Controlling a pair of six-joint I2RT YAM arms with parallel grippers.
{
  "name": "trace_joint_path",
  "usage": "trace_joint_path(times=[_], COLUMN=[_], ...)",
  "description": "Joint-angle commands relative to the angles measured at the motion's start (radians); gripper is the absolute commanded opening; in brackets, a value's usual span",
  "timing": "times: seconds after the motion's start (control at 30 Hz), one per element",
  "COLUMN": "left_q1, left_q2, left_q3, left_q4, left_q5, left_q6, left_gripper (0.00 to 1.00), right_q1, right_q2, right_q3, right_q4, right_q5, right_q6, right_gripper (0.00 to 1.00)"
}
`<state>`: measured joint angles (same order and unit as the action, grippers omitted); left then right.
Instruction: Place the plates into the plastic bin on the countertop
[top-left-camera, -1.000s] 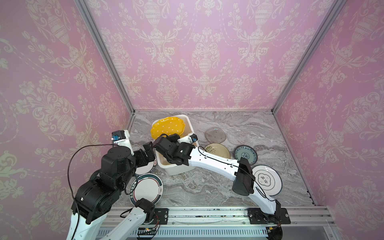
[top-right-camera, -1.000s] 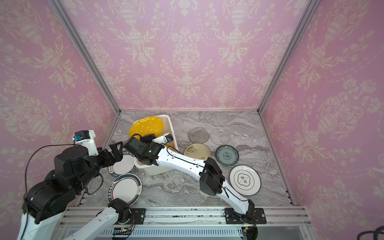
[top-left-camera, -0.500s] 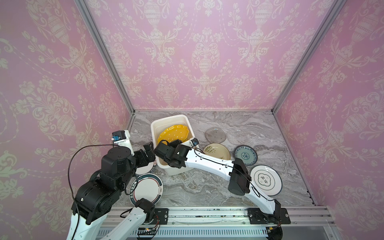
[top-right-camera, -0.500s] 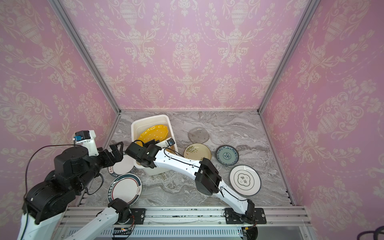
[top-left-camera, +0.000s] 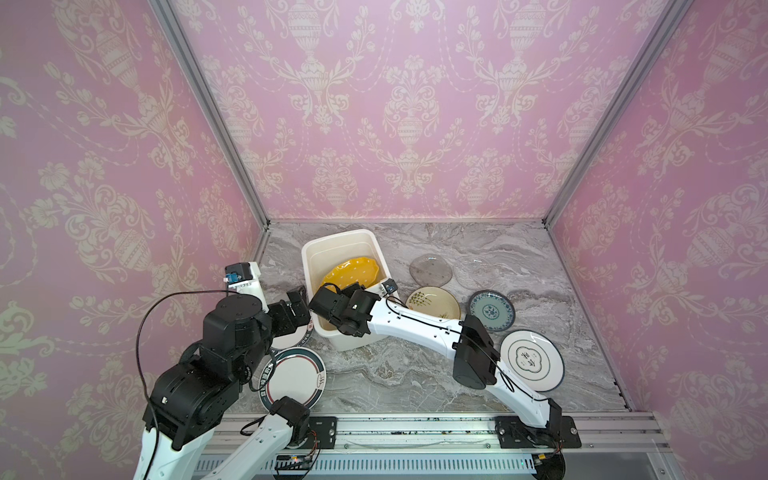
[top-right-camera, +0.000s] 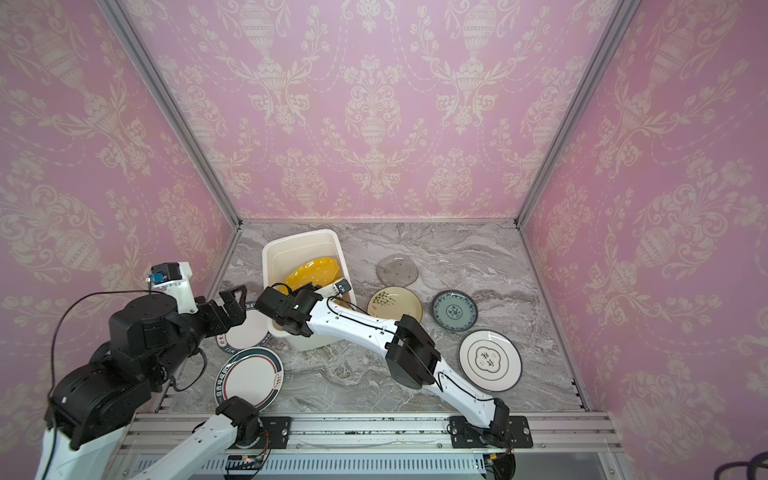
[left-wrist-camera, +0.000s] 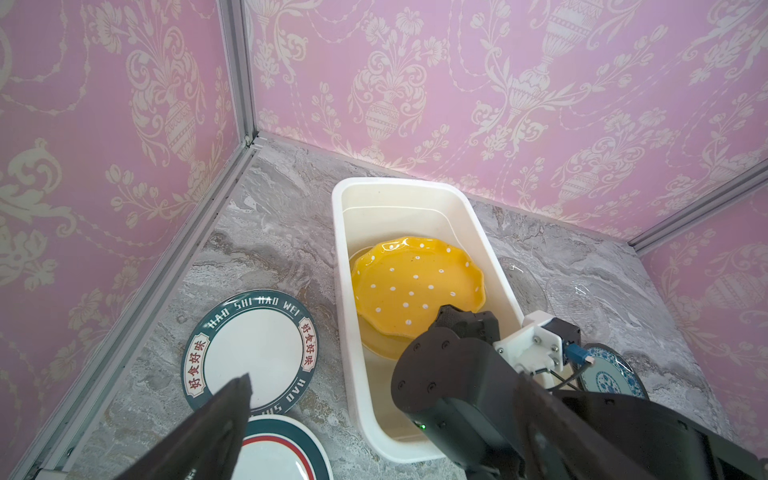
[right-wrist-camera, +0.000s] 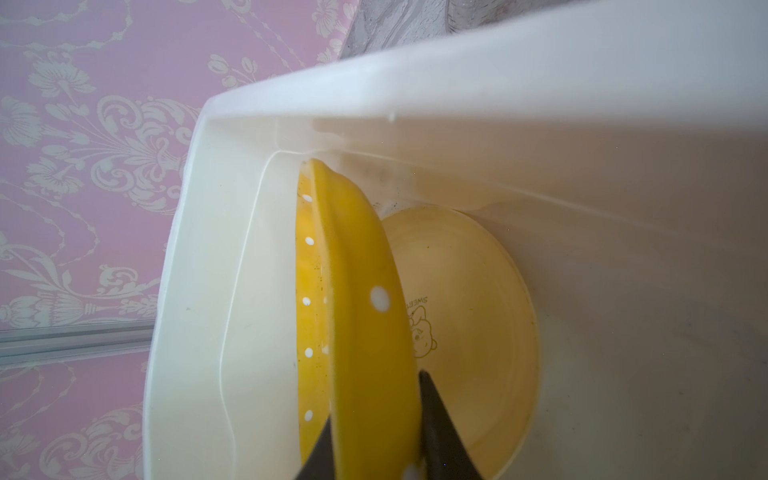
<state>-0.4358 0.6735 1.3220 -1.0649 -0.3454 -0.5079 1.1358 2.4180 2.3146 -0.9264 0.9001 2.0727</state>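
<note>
My right gripper moves down toward the pale yellow plate (right-wrist-camera: 472, 312) next and releases the dotted plate's rim, since the pale one lies below it inside the bin.
The white plastic bin (top-left-camera: 338, 235) stands on the countertop (top-left-camera: 395, 374) at the back left. Inside it, my right gripper (right-wrist-camera: 376, 397) is shut on the rim of a dotted yellow plate (right-wrist-camera: 361, 332), which tilts over a pale yellow plate (right-wrist-camera: 469, 299) lying on the bin's floor. Both top views show the dotted plate (top-right-camera: 311, 272) low inside the bin. My left gripper (left-wrist-camera: 382, 378) hangs open and empty beside the bin's left wall, above a white plate with a lettered dark green rim (left-wrist-camera: 249, 349).
More plates lie on the countertop. A green-and-red-rimmed one (top-left-camera: 295, 378) is at the front left. To the bin's right are a cream sprigged one (top-left-camera: 432, 303), a blue one (top-left-camera: 491, 310), a white dark-rimmed one (top-left-camera: 532, 359), a grey glass one (top-left-camera: 430, 270) and a clear one (top-left-camera: 473, 272).
My right gripper has carried the dotted yellow plate from above the bin's far rim down into the bin. The left arm has stayed still.
</note>
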Motion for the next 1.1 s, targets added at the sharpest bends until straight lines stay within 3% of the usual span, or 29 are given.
trace_joint_path(times=[0.0, 0.33, 0.83, 1.07], left_q1=[0.002, 0.002, 0.002, 0.002], left_q2=[-0.007, -0.004, 0.006, 0.020], left_q3=[-0.016, -0.038, -0.011, 0.003], left_q4=[-0.010, 0.010, 0.013, 0.010], left_q5=[0.000, -0.004, -0.027, -0.026], left_q6=[0.034, 0.044, 0.065, 0.063], left_gripper=[0.99, 0.99, 0.99, 0.99], right_q1=[-0.016, -0.034, -0.051, -0.066], right_q2=[-0.004, 0.008, -0.097, -0.128], right_q3=[-0.001, -0.029, -0.208, -0.198], right_q4=[0.064, 0.104, 0.149, 0.140], right_q5=[0.066, 0.029, -0.098, -0.145], right_q6=[0.285, 0.230, 0.187, 0.020], right_gripper=[0.19, 0.30, 0.63, 0.73])
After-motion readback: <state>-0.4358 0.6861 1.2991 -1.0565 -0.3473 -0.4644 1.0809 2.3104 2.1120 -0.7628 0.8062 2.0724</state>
